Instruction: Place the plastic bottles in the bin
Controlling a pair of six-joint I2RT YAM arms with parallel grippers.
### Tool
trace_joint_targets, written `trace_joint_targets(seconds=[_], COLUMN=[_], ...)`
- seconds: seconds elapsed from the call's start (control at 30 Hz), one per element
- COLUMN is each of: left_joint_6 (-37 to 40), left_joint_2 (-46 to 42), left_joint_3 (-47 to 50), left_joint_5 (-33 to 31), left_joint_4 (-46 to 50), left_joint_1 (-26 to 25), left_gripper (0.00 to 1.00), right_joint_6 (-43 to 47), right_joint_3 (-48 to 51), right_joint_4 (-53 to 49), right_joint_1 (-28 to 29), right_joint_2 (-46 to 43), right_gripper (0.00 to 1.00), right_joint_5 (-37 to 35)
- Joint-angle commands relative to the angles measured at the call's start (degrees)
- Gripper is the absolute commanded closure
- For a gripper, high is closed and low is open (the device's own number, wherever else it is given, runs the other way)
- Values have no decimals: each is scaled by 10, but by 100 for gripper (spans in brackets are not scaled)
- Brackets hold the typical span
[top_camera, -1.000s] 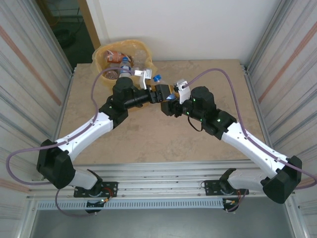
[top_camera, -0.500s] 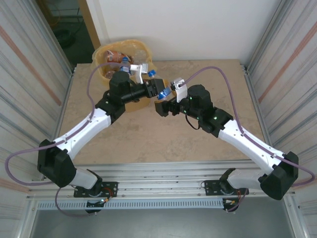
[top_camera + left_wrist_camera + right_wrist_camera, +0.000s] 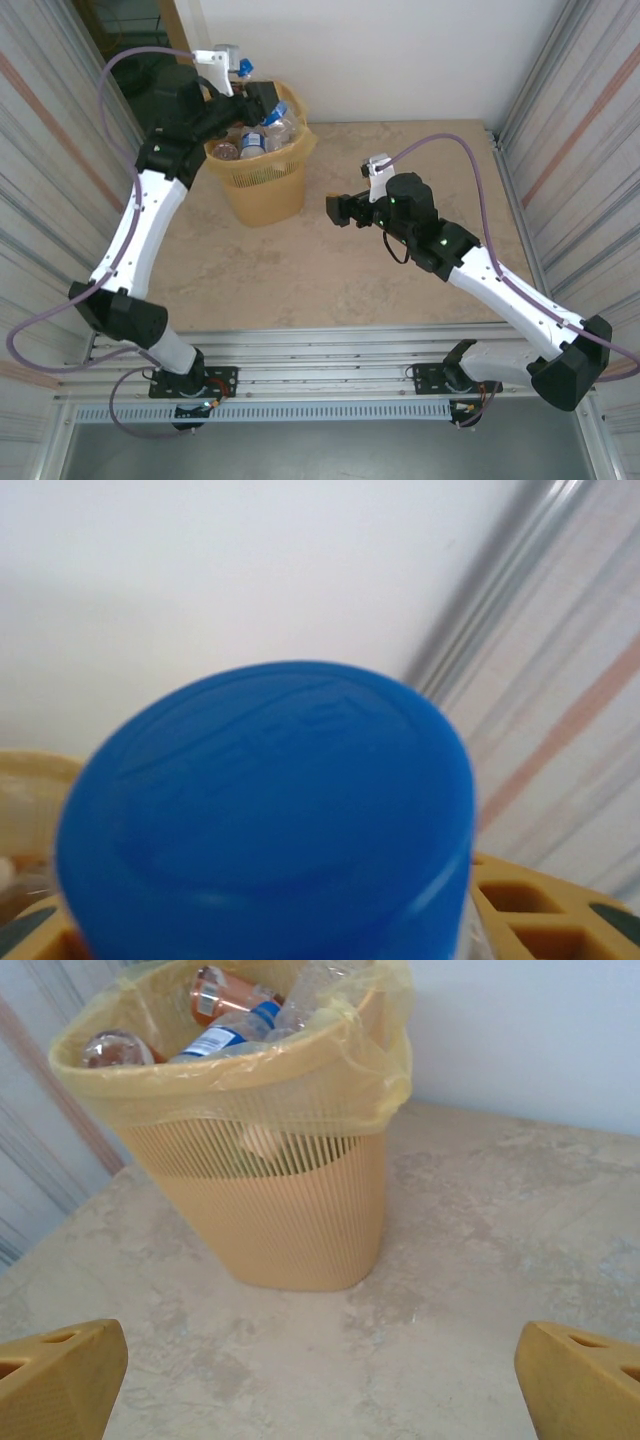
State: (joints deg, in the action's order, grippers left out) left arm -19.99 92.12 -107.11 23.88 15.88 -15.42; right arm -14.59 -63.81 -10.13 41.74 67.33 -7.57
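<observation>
The plastic bottle is already hanging over the bin's opening, so I will lower my left gripper toward the bottles inside the bin (image 3: 256,140) (image 3: 24,882) and let go of the bottle there.
My left gripper (image 3: 262,98) is raised over the mouth of the yellow-orange bin (image 3: 268,185) and is shut on a plastic bottle whose blue cap (image 3: 243,68) points up at the wrist. In the left wrist view that cap (image 3: 270,810) covers most of the picture, with the gripper (image 3: 290,925) round it and the yellow fingertips (image 3: 545,910) at the bottom corners. Several bottles (image 3: 262,132) lie inside the bin. My right gripper (image 3: 340,210) hangs open and holds nothing, high over the table to the right of the bin. The right wrist view shows the bin (image 3: 290,1200), a brown-orange bottle (image 3: 225,990), a blue-labelled bottle (image 3: 225,1035) and the open gripper (image 3: 320,1390).
The bin stands at the table's (image 3: 330,280) far left corner, close to the white back wall (image 3: 400,50) and the ribbed left wall (image 3: 60,150). A translucent yellow bag (image 3: 330,1070) folds over its rim. Bare marbled tabletop lies between the right gripper and the bin.
The left arm has swung the bottle from mid-table up and left to above the bin. The right gripper let go of it, opened wide and drew back slightly.
</observation>
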Motion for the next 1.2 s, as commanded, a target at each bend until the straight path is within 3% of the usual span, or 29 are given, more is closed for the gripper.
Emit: trace_joint_targets(seconds=[0.0, 0.33, 0.73, 1.03, 1.17], left_joint_6=[34, -65, -102, -79, -68], left_joint_2=[44, 135, 199, 202, 200], left_joint_3=[-49, -107, -143, -141, -139], left_joint_5=[-3, 40, 115, 77, 50], left_joint_4=[71, 38, 68, 94, 102], left_joint_1=[30, 88, 101, 103, 103], left_gripper=[68, 63, 55, 33, 28], right_joint_6=[-21, -31, -39, -42, -43], right_joint_3=[10, 13, 11, 13, 13], right_joint_4=[-15, -15, -12, -5, 0], right_joint_1=[1, 2, 2, 2, 3], right_joint_2=[-18, -6, 13, 15, 18], right_gripper=[2, 2, 2, 2, 2], right_joint_5=[-23, -20, -5, 3, 8])
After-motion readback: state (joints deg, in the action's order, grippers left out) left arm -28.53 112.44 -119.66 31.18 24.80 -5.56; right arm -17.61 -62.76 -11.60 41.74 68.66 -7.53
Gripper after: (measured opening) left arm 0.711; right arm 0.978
